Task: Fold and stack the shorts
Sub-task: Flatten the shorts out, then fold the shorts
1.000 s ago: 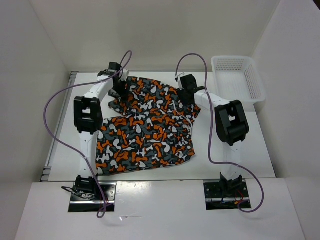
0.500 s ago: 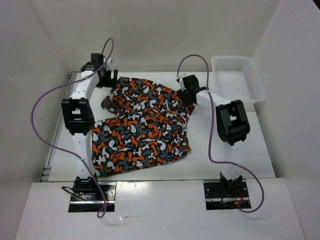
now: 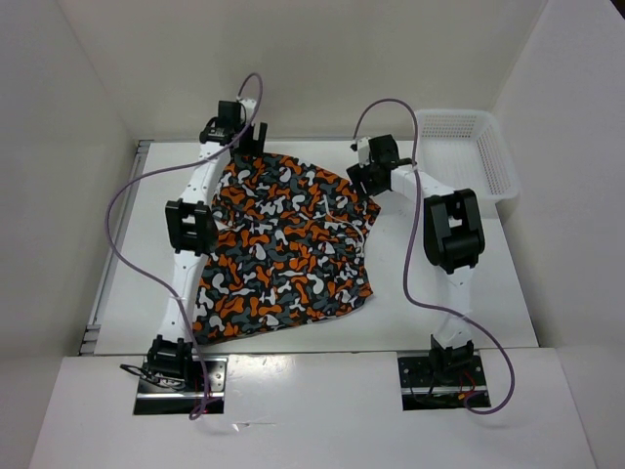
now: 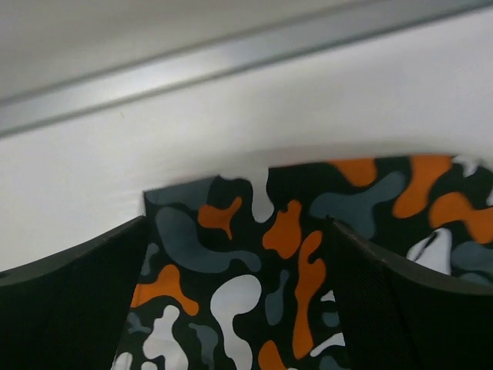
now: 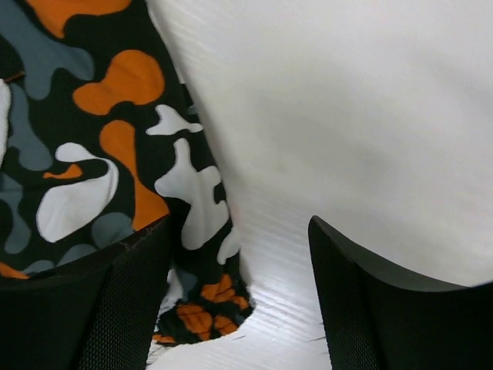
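Observation:
The shorts' side edge runs close by one finger, so my left gripper will next come down onto the shorts' far corner and toward that edge.
The shorts (image 3: 283, 244), with an orange, white, grey and black blotch print, lie spread on the white table (image 3: 132, 254), the waist end right and the leg hems left. My left gripper (image 3: 241, 147) is at their far left corner. In the left wrist view it (image 4: 239, 231) is open, and the cloth corner (image 4: 231, 301) lies between the black fingers (image 4: 69, 301). My right gripper (image 3: 364, 178) is at the far right corner. In the right wrist view it (image 5: 239, 231) is open. The cloth edge (image 5: 92, 154) lies by its left finger (image 5: 85, 308), with bare table between the jaws.
A white mesh basket (image 3: 459, 156) stands at the back right, just right of the right arm. White walls enclose the table on three sides. A metal rail (image 4: 231, 62) runs along the far table edge. Purple cables loop above both arms.
My left gripper swung out to the far left, off the cloth, then came back to the far left corner. The shorts now lie flatter. My right gripper moved slightly back and right.

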Robot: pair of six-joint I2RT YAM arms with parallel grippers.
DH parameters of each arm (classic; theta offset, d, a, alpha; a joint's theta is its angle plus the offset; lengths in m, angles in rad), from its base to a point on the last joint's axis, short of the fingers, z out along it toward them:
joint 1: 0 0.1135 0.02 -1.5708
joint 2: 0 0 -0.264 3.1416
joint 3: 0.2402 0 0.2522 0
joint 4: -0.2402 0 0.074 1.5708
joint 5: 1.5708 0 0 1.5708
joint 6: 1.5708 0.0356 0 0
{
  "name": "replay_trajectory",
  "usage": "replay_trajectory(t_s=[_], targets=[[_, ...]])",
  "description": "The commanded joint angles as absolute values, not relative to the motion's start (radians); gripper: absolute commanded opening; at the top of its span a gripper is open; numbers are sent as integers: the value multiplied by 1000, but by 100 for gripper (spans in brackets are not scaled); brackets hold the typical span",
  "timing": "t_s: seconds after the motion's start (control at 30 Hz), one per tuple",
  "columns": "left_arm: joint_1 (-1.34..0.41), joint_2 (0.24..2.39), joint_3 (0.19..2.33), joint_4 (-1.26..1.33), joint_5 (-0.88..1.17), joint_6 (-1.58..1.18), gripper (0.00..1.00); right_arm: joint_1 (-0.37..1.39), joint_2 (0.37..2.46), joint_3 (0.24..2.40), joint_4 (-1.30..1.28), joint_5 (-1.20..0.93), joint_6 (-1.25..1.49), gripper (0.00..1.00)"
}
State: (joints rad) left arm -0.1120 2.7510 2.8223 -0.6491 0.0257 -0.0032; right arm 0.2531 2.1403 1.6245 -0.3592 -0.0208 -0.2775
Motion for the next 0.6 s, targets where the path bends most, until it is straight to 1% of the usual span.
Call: replay_trajectory(t_s=[0.0, 0.1, 0.2, 0.37, 0.57], targets=[[-100, 2761, 2833, -664, 5, 0, 100, 227, 2163, 1690, -399, -115, -259, 75], [-91, 2781, 2818, -664, 26, 0, 100, 227, 2163, 1681, -420, -153, -259, 79], [-78, 2781, 2798, -673, 26, 0, 100, 227, 2163, 1669, -430, -175, -268, 80], [-60, 2801, 2787, -673, 48, 0, 100, 227, 2163, 1647, -430, -175, -268, 80], [-60, 2850, 2798, -663, -3, 0, 100, 227, 2183, 1647, -430, -164, -278, 80]])
